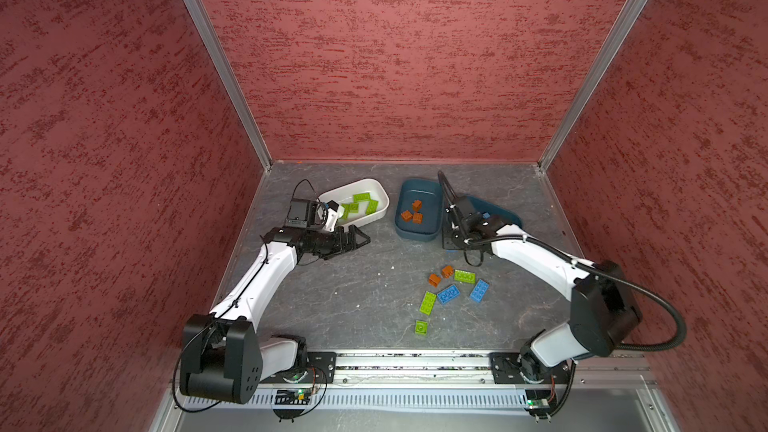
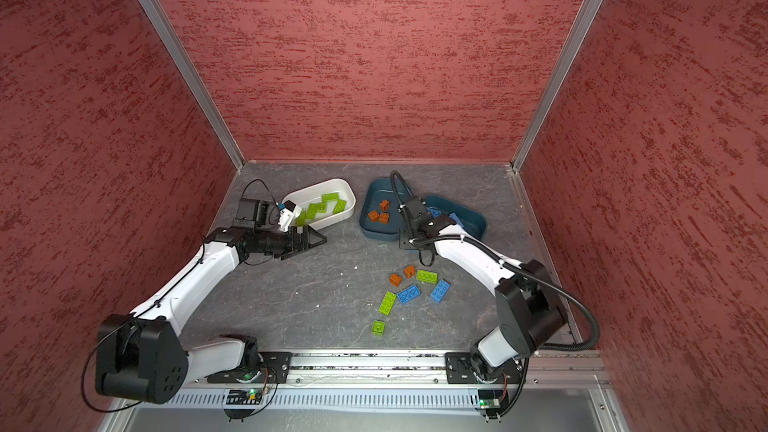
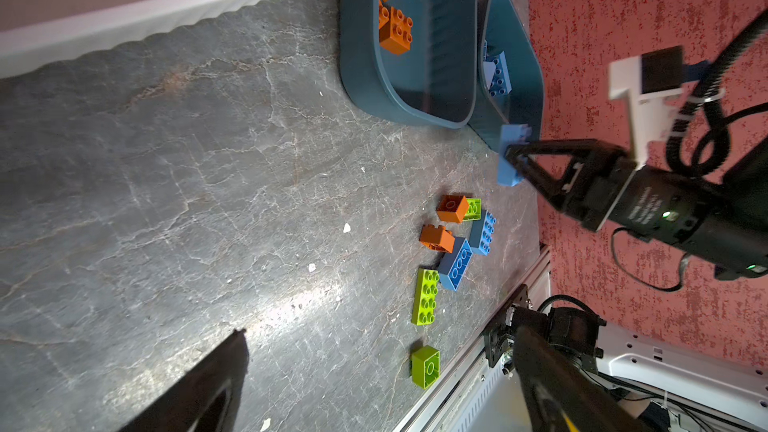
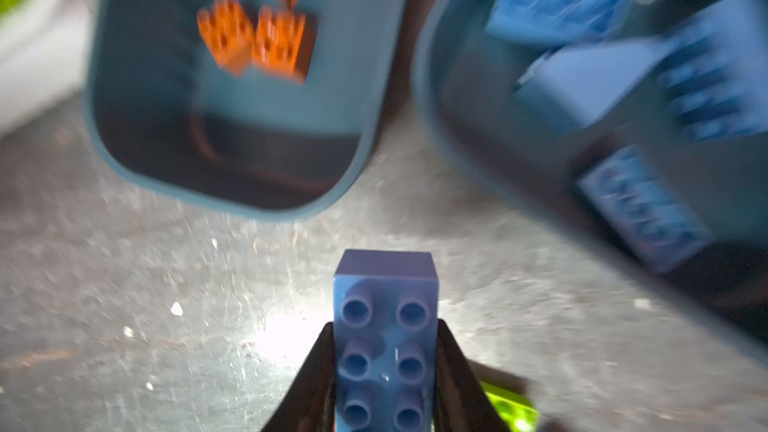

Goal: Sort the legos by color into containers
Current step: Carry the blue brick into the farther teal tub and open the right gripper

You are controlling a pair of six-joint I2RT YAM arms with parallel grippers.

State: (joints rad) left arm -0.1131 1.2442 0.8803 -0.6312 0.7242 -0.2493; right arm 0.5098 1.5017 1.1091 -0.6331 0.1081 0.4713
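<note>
My right gripper carries the light blue brick (image 4: 386, 284) outward over the teal tub's near rim next. It releases it inside that tub of blue bricks, because their colors match.
My right gripper (image 4: 385, 328) is shut on a light blue six-stud brick (image 4: 386, 284), held above the table just in front of the two dark teal containers. The left wrist view shows that brick (image 3: 509, 147) at the near rim of the teal tub (image 1: 507, 214) that holds blue bricks. The other teal tub (image 1: 415, 235) holds three orange-brown bricks (image 1: 417, 211). Green bricks (image 1: 361, 197) lie in the white tub (image 1: 384, 197). My left gripper (image 1: 360, 238) is open and empty beside the white tub. Several loose legos (image 1: 448, 295) lie on the table.
The loose group has two orange bricks (image 1: 434, 279), two blue ones (image 1: 478, 290) and three green ones (image 1: 427, 302), near the front right. The right arm (image 1: 536, 255) arches over the blue tub. Red walls enclose the table, and a metal rail (image 1: 415, 363) runs along its front.
</note>
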